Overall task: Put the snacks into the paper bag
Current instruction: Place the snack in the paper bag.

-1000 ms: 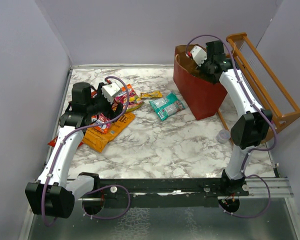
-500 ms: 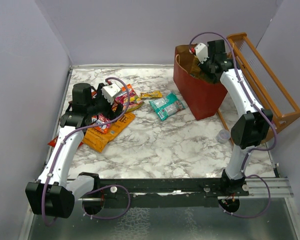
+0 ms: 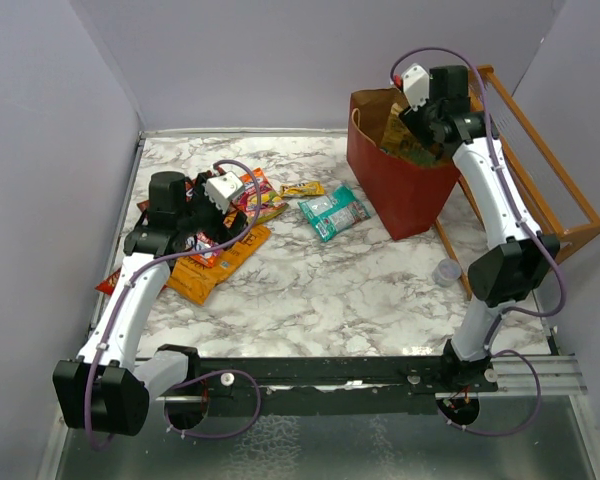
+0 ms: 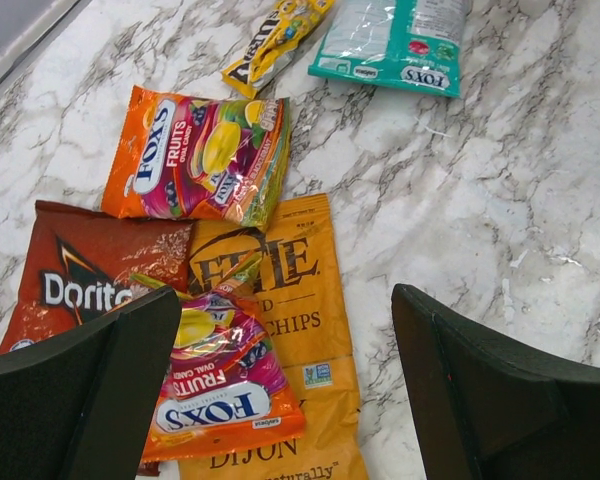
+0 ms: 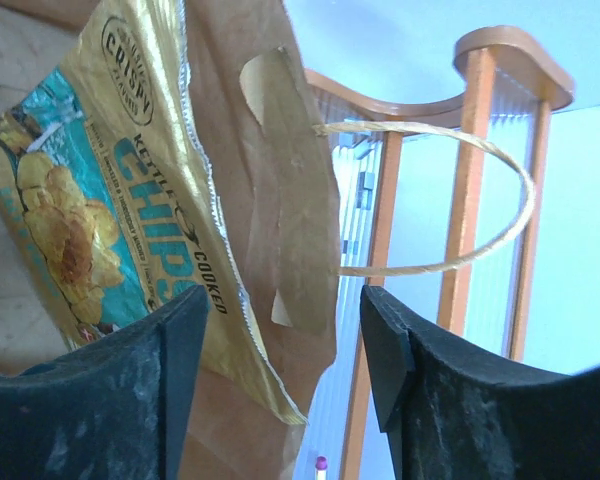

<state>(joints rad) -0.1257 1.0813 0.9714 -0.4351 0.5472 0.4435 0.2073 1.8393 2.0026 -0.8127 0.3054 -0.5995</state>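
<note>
The Doritos bag's far end (image 4: 85, 228) lies bare beside the Fox's pouches, so the robot's left gripper will move outward and lower onto that end to close.
The red paper bag (image 3: 400, 190) stands at the back right. Its brown inside (image 5: 280, 150) holds the tan-and-teal chip bag (image 5: 90, 200), which leans on the bag's wall. My right gripper (image 3: 417, 122) hangs open and empty just above the bag's mouth, also seen in the right wrist view (image 5: 285, 390). My left gripper (image 4: 280, 390) is open above the snack pile at the left. Below it lie a pink Fox's pouch (image 4: 215, 385), an orange Kettle chips bag (image 4: 300, 270), a Doritos bag (image 4: 90, 275) and an orange Fox's pouch (image 4: 200, 155).
A teal Fox's packet (image 3: 333, 212) and a small yellow bar (image 3: 302, 188) lie between the pile and the bag. The orange wooden rack (image 3: 540, 190) stands just to the right of the bag. A small clear cup (image 3: 446, 271) sits in front of the rack. The bag's twine handle (image 5: 460, 200) loops by my right fingers.
My right gripper has risen out of the bag's mouth, and the chip bag now shows inside the bag. My left gripper has shifted slightly over the pile.
</note>
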